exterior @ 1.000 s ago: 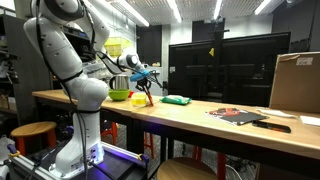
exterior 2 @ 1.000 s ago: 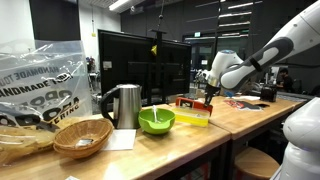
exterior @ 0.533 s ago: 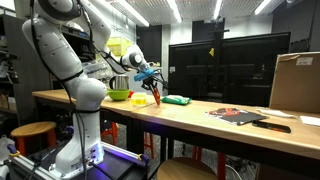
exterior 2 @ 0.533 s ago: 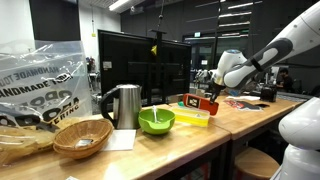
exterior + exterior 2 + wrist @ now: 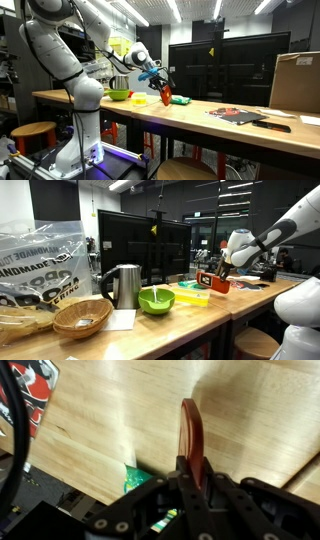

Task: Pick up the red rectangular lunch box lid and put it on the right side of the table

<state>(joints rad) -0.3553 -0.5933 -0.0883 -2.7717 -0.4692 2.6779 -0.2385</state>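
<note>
My gripper is above the bare tabletop (image 5: 155,430) beside the green piece, so next it will go down slightly and release the red lid onto that clear wood.
My gripper (image 5: 162,88) is shut on the red lunch box lid (image 5: 166,96) and holds it on edge above the wooden table (image 5: 200,115). In the wrist view the lid (image 5: 191,442) stands edge-on between the fingers (image 5: 176,478), over bare table top (image 5: 110,420). In an exterior view the lid (image 5: 217,281) hangs under the gripper (image 5: 222,272) beyond the yellow piece (image 5: 192,297). A green flat piece (image 5: 180,100) lies on the table just past the lid and shows in the wrist view (image 5: 138,480).
A green bowl (image 5: 156,301), a metal kettle (image 5: 124,285), a wicker basket (image 5: 81,318) and a plastic bag (image 5: 40,265) stand at one end. A red and black printed item (image 5: 240,116) and a cardboard box (image 5: 296,82) are at the other end.
The gripper has carried the red lid along the table, away from the green bowl and yellow piece, toward the green flat piece. It stays shut on the lid.
</note>
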